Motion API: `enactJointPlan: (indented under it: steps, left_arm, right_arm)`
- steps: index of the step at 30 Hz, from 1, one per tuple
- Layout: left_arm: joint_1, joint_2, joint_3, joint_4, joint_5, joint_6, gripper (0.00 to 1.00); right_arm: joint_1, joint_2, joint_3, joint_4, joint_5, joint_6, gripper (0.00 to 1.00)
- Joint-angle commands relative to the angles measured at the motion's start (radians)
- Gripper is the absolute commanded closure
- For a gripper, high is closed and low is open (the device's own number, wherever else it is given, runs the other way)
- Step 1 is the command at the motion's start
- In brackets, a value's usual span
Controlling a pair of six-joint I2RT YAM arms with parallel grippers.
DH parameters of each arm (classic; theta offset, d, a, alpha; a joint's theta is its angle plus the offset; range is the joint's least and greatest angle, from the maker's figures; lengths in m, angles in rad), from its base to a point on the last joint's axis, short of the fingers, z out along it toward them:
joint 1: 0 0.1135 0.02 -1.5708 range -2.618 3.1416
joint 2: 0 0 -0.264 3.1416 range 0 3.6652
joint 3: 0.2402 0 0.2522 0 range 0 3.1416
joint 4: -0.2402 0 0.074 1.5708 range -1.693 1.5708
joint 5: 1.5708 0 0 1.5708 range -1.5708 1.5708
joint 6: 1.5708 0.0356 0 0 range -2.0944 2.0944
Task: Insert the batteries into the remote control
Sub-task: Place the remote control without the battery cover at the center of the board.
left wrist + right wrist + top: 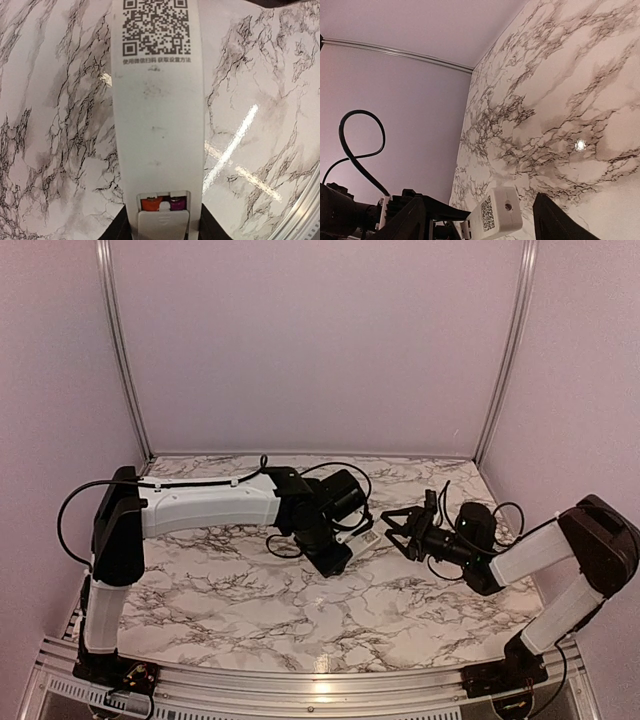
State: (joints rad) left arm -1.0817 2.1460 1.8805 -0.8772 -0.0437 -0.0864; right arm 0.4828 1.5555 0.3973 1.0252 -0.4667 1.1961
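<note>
Next, my left gripper lowers, moves back and lays the remote (pixel 360 536) flat on the tabletop, since the battery cover still sits only partway over the cells.
The white remote control (pixel 157 125) lies back-side up in the left wrist view, a QR mark near its far end. My left gripper (pixel 164 228) is shut on its near end, dark fingers (pixel 119 227) against both edges. In the battery bay sit an orange cell (pixel 151 203) and a dark purple cell (pixel 176 203), with the cover (pixel 163 224) slid partway over them. In the top view the left gripper (pixel 338 548) holds the remote (pixel 360 536) above the table. My right gripper (pixel 396 527) is open just to its right. The remote's tip (pixel 496 215) lies just beyond the spread fingers of the right gripper (pixel 480 222).
The marble table (pixel 250 600) is closed in by pale walls at the back and sides. A metal rail (pixel 300 690) runs along the near edge by the arm bases. Black cables (pixel 362 145) loop off the left wrist.
</note>
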Motion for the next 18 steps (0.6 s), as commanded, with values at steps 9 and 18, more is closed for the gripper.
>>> enactJointPlan:
  steps: [9,18]
  left_arm:
    - [-0.006,-0.09,-0.228,0.03,0.117,0.208,0.94]
    - [-0.009,-0.081,-0.28,0.038,0.146,0.317,0.88]
  right_arm:
    - [-0.11,-0.319,-0.075,-0.413,0.023,-0.322,0.21]
    - [-0.128,-0.501,-0.071,-0.586,0.065,-0.507,0.14]
